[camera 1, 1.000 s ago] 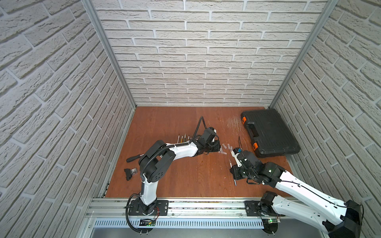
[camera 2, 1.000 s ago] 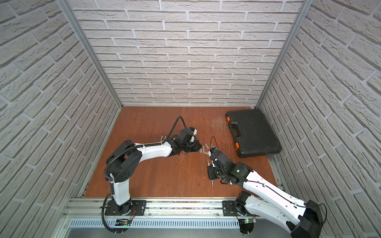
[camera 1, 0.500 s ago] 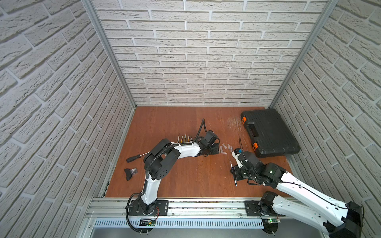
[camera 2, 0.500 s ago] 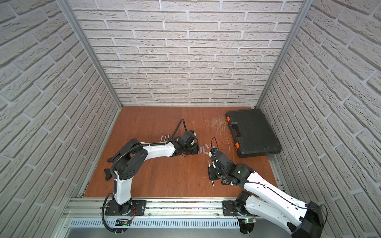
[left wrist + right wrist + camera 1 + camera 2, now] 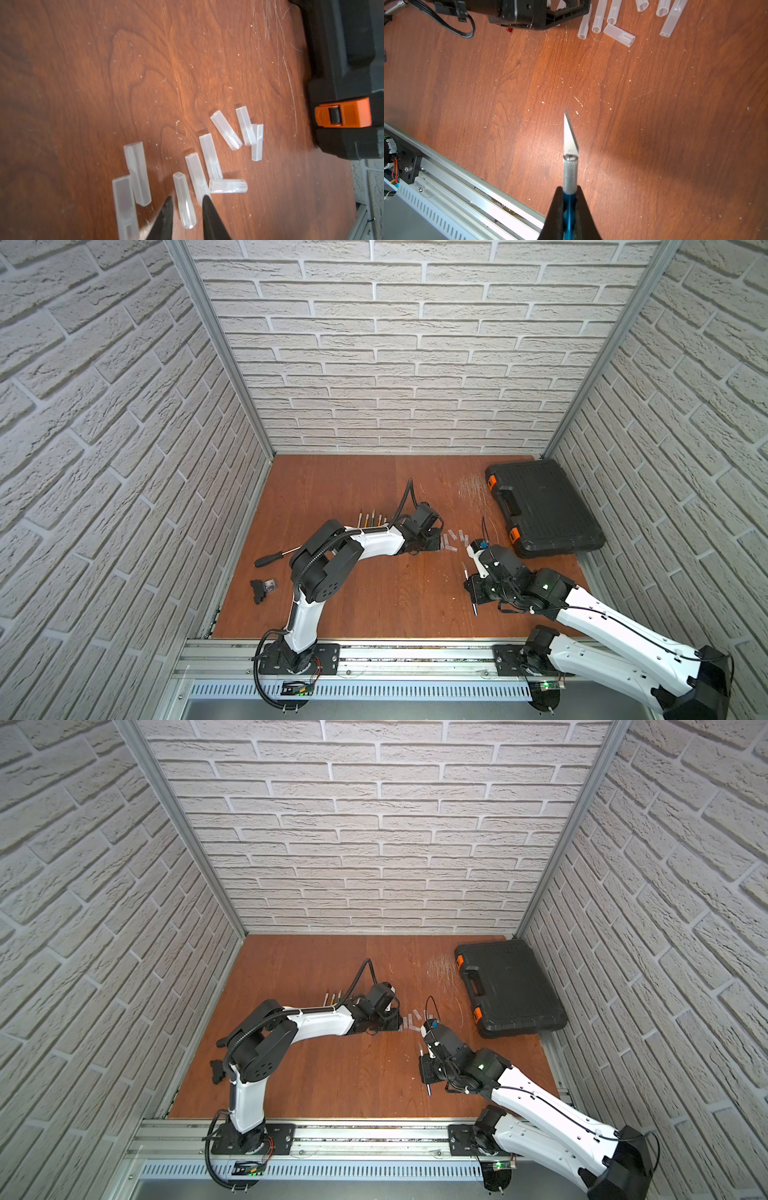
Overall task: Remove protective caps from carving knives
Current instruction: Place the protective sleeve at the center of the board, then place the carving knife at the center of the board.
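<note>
The right gripper will next move outward and down to release the knife beside the row of carving knives, because those knives lie lower and farther outward than it.
Several translucent protective caps [image 5: 209, 158] lie loose on the wooden table, right of centre in both top views [image 5: 453, 537] [image 5: 415, 1017]. My left gripper [image 5: 187, 198] is low over them and open. One cap [image 5: 184, 199] lies between its fingertips with a gap on each side. My right gripper [image 5: 569, 190] is shut on a blue-handled carving knife [image 5: 569, 172], whose bare blade [image 5: 570, 135] points out over the table. In a top view that knife [image 5: 469, 589] is held near the front right. More carving knives [image 5: 372, 520] lie in a row behind my left arm.
A closed black case [image 5: 540, 506] with orange latches lies at the back right, close to the caps. A black-handled screwdriver [image 5: 276, 558] and a small black part [image 5: 262, 589] lie at the left. The metal rail [image 5: 374, 651] runs along the table's front edge.
My left gripper's jaws have parted and let the cap down among the others. The left arm's elbow has swung. The right gripper has kept its hold on the blue knife and barely moved.
</note>
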Controlling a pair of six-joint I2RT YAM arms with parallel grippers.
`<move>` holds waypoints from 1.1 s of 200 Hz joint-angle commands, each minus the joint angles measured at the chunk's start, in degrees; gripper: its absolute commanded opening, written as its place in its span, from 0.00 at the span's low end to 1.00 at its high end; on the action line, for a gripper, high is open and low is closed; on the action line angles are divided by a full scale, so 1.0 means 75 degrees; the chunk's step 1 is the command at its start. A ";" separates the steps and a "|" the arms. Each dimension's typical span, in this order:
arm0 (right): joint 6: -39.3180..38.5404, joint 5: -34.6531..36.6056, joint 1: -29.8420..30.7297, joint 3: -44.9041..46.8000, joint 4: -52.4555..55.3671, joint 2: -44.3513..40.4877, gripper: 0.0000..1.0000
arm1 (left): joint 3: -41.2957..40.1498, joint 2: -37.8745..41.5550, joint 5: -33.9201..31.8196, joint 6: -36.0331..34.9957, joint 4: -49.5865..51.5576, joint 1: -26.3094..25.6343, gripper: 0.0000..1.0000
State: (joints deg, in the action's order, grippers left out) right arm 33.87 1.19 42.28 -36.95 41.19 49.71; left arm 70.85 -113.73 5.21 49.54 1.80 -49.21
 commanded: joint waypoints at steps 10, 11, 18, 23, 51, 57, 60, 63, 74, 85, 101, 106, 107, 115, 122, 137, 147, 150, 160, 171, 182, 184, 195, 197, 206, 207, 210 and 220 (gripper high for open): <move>0.0093 -0.0161 0.0014 0.0064 -0.0641 0.0189 0.03 | -0.0199 0.0864 -0.0123 -0.0222 0.0048 0.0011 0.27; 0.0098 -0.0166 0.0012 0.0070 -0.0664 0.0208 0.03 | -0.0212 0.0895 -0.0128 -0.0226 0.0056 0.0005 0.27; 0.0102 -0.0227 0.0017 0.0055 -0.0805 0.0305 0.03 | -0.0323 0.1100 -0.0183 -0.0288 0.0116 0.0008 0.27; 0.0118 -0.0272 0.0012 0.0038 -0.0891 0.0395 0.03 | -0.0397 0.1272 -0.0223 -0.0336 0.0151 0.0011 0.28; 0.0326 -0.0363 0.0011 -0.0143 -0.1461 0.0978 0.03 | -0.1110 0.2336 -0.0563 -0.0543 0.0395 0.0020 0.29; 0.0402 -0.0372 0.0018 -0.0197 -0.1609 0.1123 0.03 | -0.1329 0.2607 -0.0677 -0.0546 0.0423 0.0024 0.29; 0.0441 -0.0373 0.0015 -0.0210 -0.1681 0.1197 0.03 | -0.1446 0.2734 -0.0728 -0.0545 0.0437 0.0023 0.29; 0.0496 -0.0380 0.0017 -0.0239 -0.1764 0.1276 0.03 | -0.1569 0.2863 -0.0780 -0.0546 0.0445 0.0028 0.29; 0.0636 -0.0371 0.0012 -0.0346 -0.2057 0.1601 0.03 | -0.1982 0.3354 -0.0863 -0.0567 0.0477 0.0075 0.30; 0.0792 -0.0304 0.0011 -0.0511 -0.2250 0.1977 0.03 | -0.2380 0.3857 -0.1015 -0.0587 0.0580 0.0091 0.31; 0.1010 -0.0255 0.0018 -0.0837 -0.2468 0.2616 0.03 | -0.2955 0.4598 -0.1191 -0.0637 0.0660 0.0084 0.32; 0.1068 -0.0243 0.0011 -0.0948 -0.2543 0.2820 0.03 | -0.3146 0.4835 -0.1228 -0.0646 0.0663 0.0092 0.33; 0.1083 -0.0242 0.0017 -0.0970 -0.2564 0.2866 0.03 | -0.3179 0.4891 -0.1231 -0.0649 0.0668 0.0086 0.33; 0.1188 -0.0230 0.0012 -0.1144 -0.2721 0.3174 0.03 | -0.3433 0.5261 -0.1263 -0.0692 0.0694 0.0104 0.35; 0.1295 -0.0206 0.0011 -0.1320 -0.2841 0.3463 0.03 | -0.3615 0.5561 -0.1282 -0.0727 0.0722 0.0097 0.37; 0.1426 -0.0149 0.0011 -0.1786 -0.2982 0.4108 0.04 | -0.3943 0.6144 -0.1259 -0.0849 0.0804 0.0108 0.40; 0.1529 -0.0113 0.0011 -0.2117 -0.3029 0.4546 0.04 | -0.4129 0.6506 -0.1231 -0.0949 0.0846 0.0073 0.46; 0.1560 -0.0095 0.0017 -0.2219 -0.3040 0.4666 0.04 | -0.4175 0.6616 -0.1215 -0.0972 0.0859 0.0067 0.48; 0.1628 -0.0077 0.0011 -0.2522 -0.3082 0.5080 0.04 | -0.4337 0.6953 -0.1164 -0.1075 0.0866 0.0067 0.56; 0.1706 -0.0048 0.0013 -0.2889 -0.3090 0.5539 0.04 | -0.4481 0.7338 -0.1130 -0.1148 0.0958 0.0066 0.65; 0.1739 -0.0046 0.0001 -0.3238 -0.3090 0.5959 0.04 | -0.4617 0.7726 -0.1144 -0.1225 0.1089 0.0069 0.75; 0.1750 -0.0049 -0.0006 -0.3296 -0.3090 0.6034 0.04 | -0.4633 0.7788 -0.1141 -0.1243 0.1114 0.0060 0.77; 0.1802 -0.0088 -0.0037 -0.3615 -0.3103 0.6406 0.04 | -0.4723 0.8198 -0.1174 -0.1339 0.1274 0.0060 0.88; 0.1819 -0.0088 -0.0042 -0.3666 -0.3116 0.6474 0.04 | -0.4738 0.8272 -0.1181 -0.1360 0.1295 0.0049 0.90; 0.1906 -0.0043 -0.0079 -0.3886 -0.3125 0.6747 0.05 | -0.4793 0.8635 -0.1210 -0.1466 0.1440 0.0048 0.96; 0.1912 -0.0042 -0.0081 -0.3910 -0.3119 0.6780 0.05 | -0.4799 0.8683 -0.1216 -0.1487 0.1455 0.0041 0.97; 0.1964 -0.0043 -0.0102 -0.3981 -0.3114 0.6845 0.04 | -0.4821 0.8805 -0.1217 -0.1522 0.1498 0.0035 0.98; 0.2103 -0.0065 -0.0168 -0.4172 -0.3111 0.7110 0.04 | -0.4860 0.9199 -0.1283 -0.1621 0.1659 0.0019 0.98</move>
State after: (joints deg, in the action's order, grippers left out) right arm 46.72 0.12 41.87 -64.90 19.27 100.22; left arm 35.66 -50.63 -3.22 40.53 11.66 -48.82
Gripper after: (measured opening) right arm 0.103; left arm 0.973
